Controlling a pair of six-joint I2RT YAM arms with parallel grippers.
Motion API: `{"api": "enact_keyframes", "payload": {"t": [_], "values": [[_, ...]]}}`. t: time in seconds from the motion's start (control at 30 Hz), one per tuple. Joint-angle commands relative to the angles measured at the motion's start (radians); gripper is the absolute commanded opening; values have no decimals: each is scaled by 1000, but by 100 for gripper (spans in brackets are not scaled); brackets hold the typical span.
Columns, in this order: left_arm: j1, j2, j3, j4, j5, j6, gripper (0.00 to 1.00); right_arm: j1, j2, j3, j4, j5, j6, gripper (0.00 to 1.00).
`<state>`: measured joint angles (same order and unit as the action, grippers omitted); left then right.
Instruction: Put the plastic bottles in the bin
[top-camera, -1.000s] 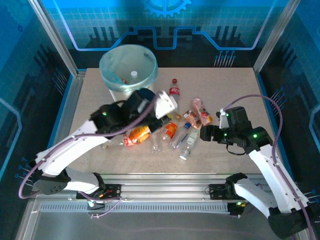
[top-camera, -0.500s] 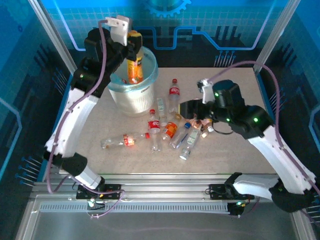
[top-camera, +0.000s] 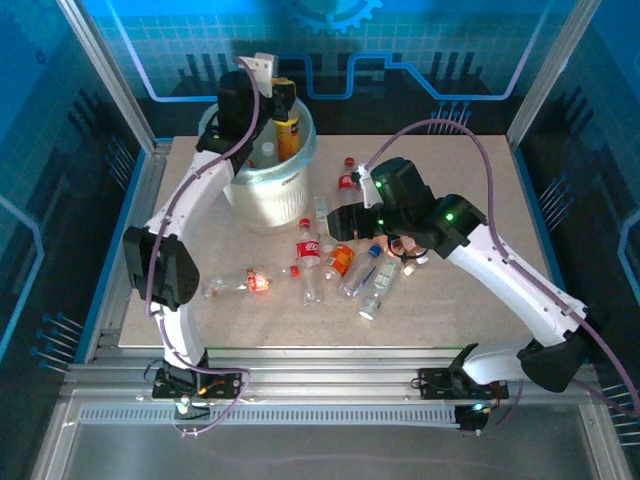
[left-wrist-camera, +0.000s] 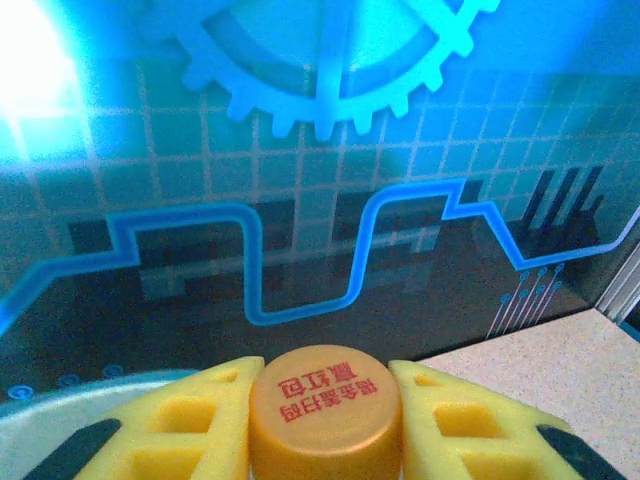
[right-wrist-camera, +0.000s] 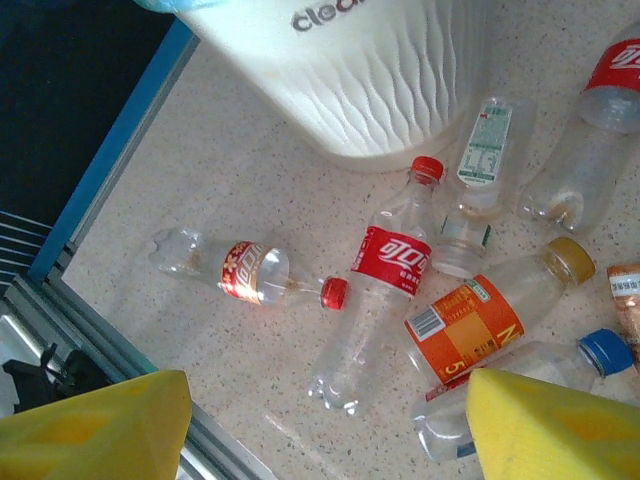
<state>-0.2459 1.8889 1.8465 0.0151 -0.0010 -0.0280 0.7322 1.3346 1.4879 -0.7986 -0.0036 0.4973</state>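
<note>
The bottle hangs upright below my left gripper, over the bin's opening (left-wrist-camera: 75, 430). Next I will lower the bottle inside that opening with my left gripper and let go of the bottle's orange cap (left-wrist-camera: 325, 405).
My left gripper (top-camera: 282, 90) is shut on the orange cap (left-wrist-camera: 325, 405) of an orange-labelled plastic bottle (top-camera: 288, 130), which hangs upright over the open bin (top-camera: 232, 172). The bin's pale rim (left-wrist-camera: 40, 415) shows under the fingers. My right gripper (right-wrist-camera: 325, 440) hovers open above the pile of bottles on the table, nothing between its yellow fingers (right-wrist-camera: 100, 430). Below it lie a red-labelled bottle (right-wrist-camera: 385, 290), a red-capped bottle (right-wrist-camera: 240, 272) on its side, an orange-labelled one (right-wrist-camera: 475, 320) and a white-labelled one (right-wrist-camera: 480, 165). In the top view the right gripper (top-camera: 338, 215) sits just right of the bin.
More bottles lie spread right of the bin: one with a red label (top-camera: 348, 180), clear ones (top-camera: 378, 285), a pink one (top-camera: 405, 245). The bin's ribbed wall (right-wrist-camera: 370, 80) is close ahead of the right gripper. The table's metal front rail (right-wrist-camera: 60, 330) runs lower left.
The left arm has lifted the orange bottle off the table and swung it up over the bin. The right arm has moved left and forward over the pile.
</note>
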Motion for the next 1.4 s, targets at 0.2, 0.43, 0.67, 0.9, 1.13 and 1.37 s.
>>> {"api": "enact_keyframes", "payload": {"t": [0.2, 0.43, 0.67, 0.9, 1.13, 1.37], "values": [[-1, -17, -184, 243, 27, -13, 0, -7, -64, -76, 25, 15, 11, 74], [6, -3, -268, 252, 28, -12, 0, -13, -79, -117, 34, 11, 24, 74], [22, 16, -240, 177, 12, -39, 11, -16, -97, -133, 21, 25, 30, 74], [41, -36, -211, 159, 12, -76, 54, -15, -112, -136, 22, 19, 41, 74], [45, -102, -165, 122, 27, -84, 59, -13, -124, -142, 20, 15, 59, 74], [45, -172, -84, 17, 50, -93, 58, -3, -155, -149, 5, 12, 84, 74]]}}
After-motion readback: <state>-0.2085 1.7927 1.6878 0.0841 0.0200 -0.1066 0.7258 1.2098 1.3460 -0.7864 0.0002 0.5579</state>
